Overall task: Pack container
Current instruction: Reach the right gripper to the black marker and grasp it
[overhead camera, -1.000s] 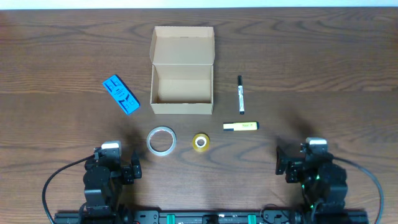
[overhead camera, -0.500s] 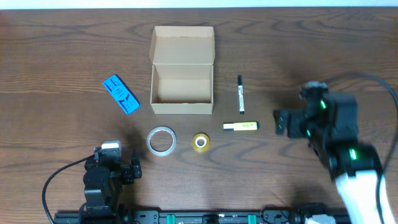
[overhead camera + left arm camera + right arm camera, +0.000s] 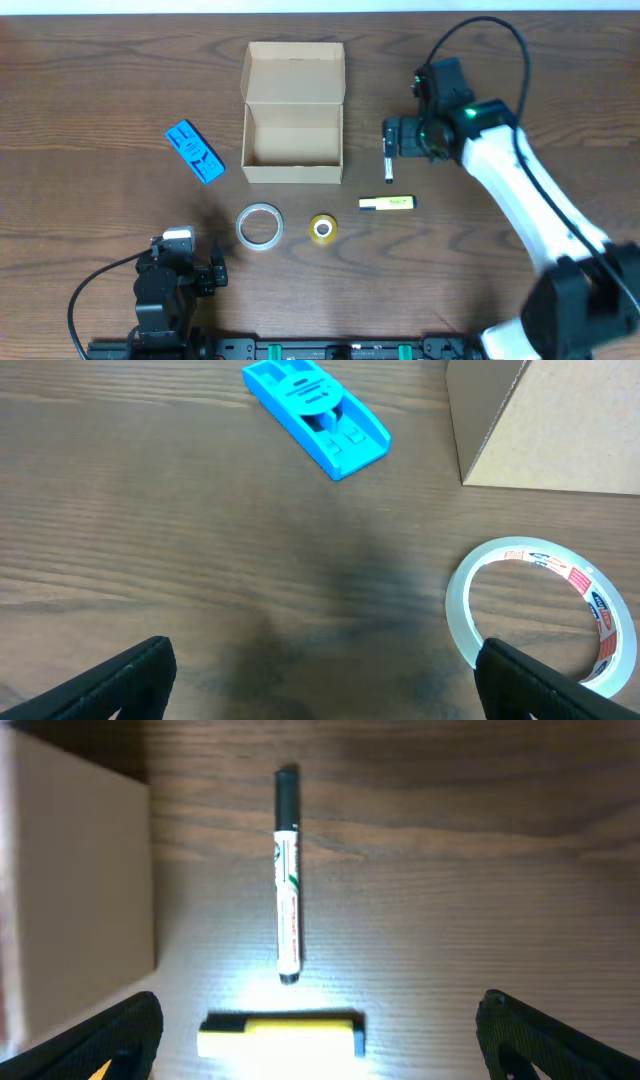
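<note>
My right gripper lowers, open, onto the white body of the marker pen (image 3: 389, 170) (image 3: 287, 905) next and closes there, since the marker pen runs lengthwise between its spread fingers.
The container (image 3: 293, 172) is a tan cardboard box, open, with its flap lid standing back. It also shows in the right wrist view (image 3: 75, 890) and the left wrist view (image 3: 545, 420). My right gripper (image 3: 392, 140) is open and empty. It hovers above a black-and-white marker (image 3: 388, 158) just right of the box. In the right wrist view the open right gripper (image 3: 320, 1030) frames the marker (image 3: 288, 880) and a yellow highlighter (image 3: 280, 1033). My left gripper (image 3: 185, 245) is open and empty near the table's front left edge.
A blue plastic object (image 3: 194, 151) lies left of the box and shows in the left wrist view (image 3: 315, 418). A clear tape roll (image 3: 259, 225) and a small yellow tape roll (image 3: 322, 228) lie in front of the box. The highlighter (image 3: 386, 203) lies right of them.
My right arm has swung from the front right of the table forward and left, to above the marker beside the box. The left arm has not moved.
</note>
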You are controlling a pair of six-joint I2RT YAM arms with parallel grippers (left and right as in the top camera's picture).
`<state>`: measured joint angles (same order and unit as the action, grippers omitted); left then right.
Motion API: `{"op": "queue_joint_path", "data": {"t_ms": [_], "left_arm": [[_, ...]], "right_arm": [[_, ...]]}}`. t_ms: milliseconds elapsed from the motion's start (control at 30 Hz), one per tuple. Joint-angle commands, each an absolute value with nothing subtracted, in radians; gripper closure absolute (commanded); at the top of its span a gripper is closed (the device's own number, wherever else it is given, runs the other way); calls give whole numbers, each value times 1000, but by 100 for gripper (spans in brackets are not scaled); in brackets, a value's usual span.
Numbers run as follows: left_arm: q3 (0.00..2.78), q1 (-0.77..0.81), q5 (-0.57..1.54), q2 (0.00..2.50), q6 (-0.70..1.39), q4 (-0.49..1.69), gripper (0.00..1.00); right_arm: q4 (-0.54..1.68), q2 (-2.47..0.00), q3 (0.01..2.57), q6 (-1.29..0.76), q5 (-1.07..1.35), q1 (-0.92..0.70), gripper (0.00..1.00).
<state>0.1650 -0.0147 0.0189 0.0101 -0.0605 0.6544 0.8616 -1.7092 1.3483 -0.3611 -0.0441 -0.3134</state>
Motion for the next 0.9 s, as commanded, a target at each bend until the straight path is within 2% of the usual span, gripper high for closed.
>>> {"op": "queue_joint_path", "data": {"t_ms": [0,433,867], "left_arm": [[156,-10,11,4,-75,657,5],[156,-10,11,4,-75,657,5],[156,-10,11,4,-75,656,5]], "right_arm": [[848,-1774,1374,-445,-83,-335,1],[759,-1931,1372,-440,-78,-352,1],[751,-2026,1372,-440,-63,-352,17]]}}
